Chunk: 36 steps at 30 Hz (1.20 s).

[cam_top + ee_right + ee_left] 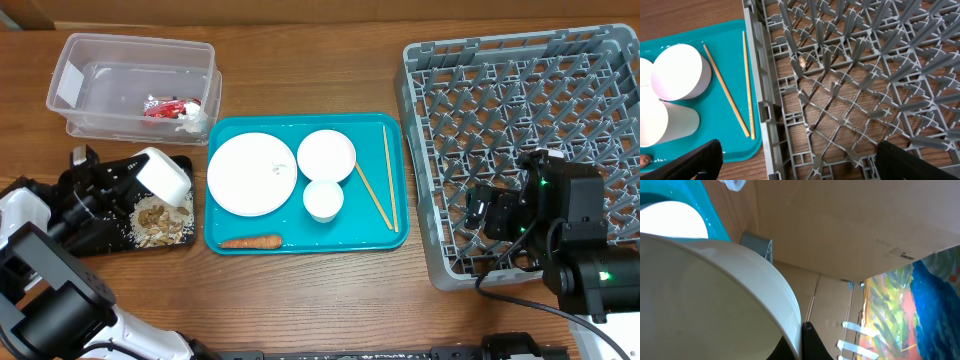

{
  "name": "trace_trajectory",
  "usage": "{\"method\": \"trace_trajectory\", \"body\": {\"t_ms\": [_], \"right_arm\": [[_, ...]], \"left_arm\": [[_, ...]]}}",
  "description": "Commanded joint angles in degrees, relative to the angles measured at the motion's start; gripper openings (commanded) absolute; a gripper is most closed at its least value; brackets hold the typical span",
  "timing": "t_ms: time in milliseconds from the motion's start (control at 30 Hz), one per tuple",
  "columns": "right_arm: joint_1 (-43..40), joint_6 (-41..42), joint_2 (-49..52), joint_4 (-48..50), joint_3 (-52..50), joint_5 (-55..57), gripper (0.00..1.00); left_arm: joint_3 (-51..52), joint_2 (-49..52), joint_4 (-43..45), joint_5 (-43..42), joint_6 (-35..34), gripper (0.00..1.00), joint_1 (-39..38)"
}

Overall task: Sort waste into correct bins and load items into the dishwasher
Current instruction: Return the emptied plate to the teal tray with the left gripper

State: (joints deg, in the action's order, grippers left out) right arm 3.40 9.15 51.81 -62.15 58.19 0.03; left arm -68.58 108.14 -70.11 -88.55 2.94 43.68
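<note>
My left gripper moves over the flat plate (250,173) next, turns the bowl upright and lowers to release. The plate lies to its right in the overhead view.
My left gripper (150,180) is shut on the rim of a white bowl (165,177), tilted over the black tray (100,245); the bowl (715,305) fills the lower left of the left wrist view. Beige nut scraps with rice grains (157,222) lie on the tray below it. The clear tub (75,60) holds the red-and-white wrapper (163,107) and white paper (190,122). On the teal tray (225,240) sit a flat plate (250,173), a bowl (326,155), a cup (323,199), chopsticks (380,180) and a carrot (252,241). My right gripper (795,162) is open over the grey dish rack's (530,90) front left corner.
The wooden table carries everything. The teal tray lies between the black tray and the rack. The right wrist view shows the rack's lattice floor (765,115), the chopsticks (735,95) and a bowl (677,72) on the teal tray. Cardboard stands at the back.
</note>
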Motion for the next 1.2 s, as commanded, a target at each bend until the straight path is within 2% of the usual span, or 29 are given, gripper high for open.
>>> {"method": "trace_trajectory", "body": {"t_ms": [0,167,400,533,633,733,767,833,867,1033,1100,1167], "right_arm": [[-0.15,-0.15,-0.17,0.26,1.42,0.35,1.00],[-0.15,-0.15,-0.17,0.26,1.42,0.35,1.00],[-0.15,-0.17,-0.17,0.26,1.42,0.35,1.00],[-0.15,-0.17,-0.17,0.26,1.42,0.35,1.00],[-0.15,-0.15,-0.17,0.28,1.42,0.35,1.00],[-0.15,-0.15,-0.17,0.28,1.42,0.35,1.00],[-0.15,-0.15,-0.17,0.31,1.42,0.35,1.00],[-0.15,-0.15,-0.17,0.31,1.42,0.35,1.00],[-0.15,-0.15,-0.17,0.28,1.42,0.35,1.00],[-0.15,-0.17,-0.17,0.28,1.42,0.35,1.00],[-0.15,-0.15,-0.17,0.28,1.42,0.35,1.00],[-0.15,-0.17,-0.17,0.26,1.42,0.33,1.00]], "left_arm": [[0.24,0.63,-0.13,-1.97,-0.79,0.04,1.07],[0.22,0.63,-0.13,-0.83,0.55,0.04,1.09],[-1.20,0.48,-0.44,2.25,10.64,0.04,-3.17],[-7.28,-1.42,-2.05,8.79,16.83,0.04,-10.45],[-13.38,-3.17,-2.03,19.32,15.93,0.04,-17.35],[-18.73,-4.31,-0.37,35.15,10.45,0.04,-25.07],[-20.55,-4.37,0.94,44.37,6.99,0.04,-29.49],[-21.24,-4.37,3.06,52.72,4.61,0.04,-35.32],[-21.16,-4.35,4.68,60.48,3.56,0.04,-40.70],[-20.17,-4.26,8.68,89.11,-6.84,0.04,-55.06],[-18.97,-4.09,10.40,94.38,-9.79,0.04,-59.36],[-18.25,-3.87,11.08,95.91,-11.65,0.04,-60.92]]}}
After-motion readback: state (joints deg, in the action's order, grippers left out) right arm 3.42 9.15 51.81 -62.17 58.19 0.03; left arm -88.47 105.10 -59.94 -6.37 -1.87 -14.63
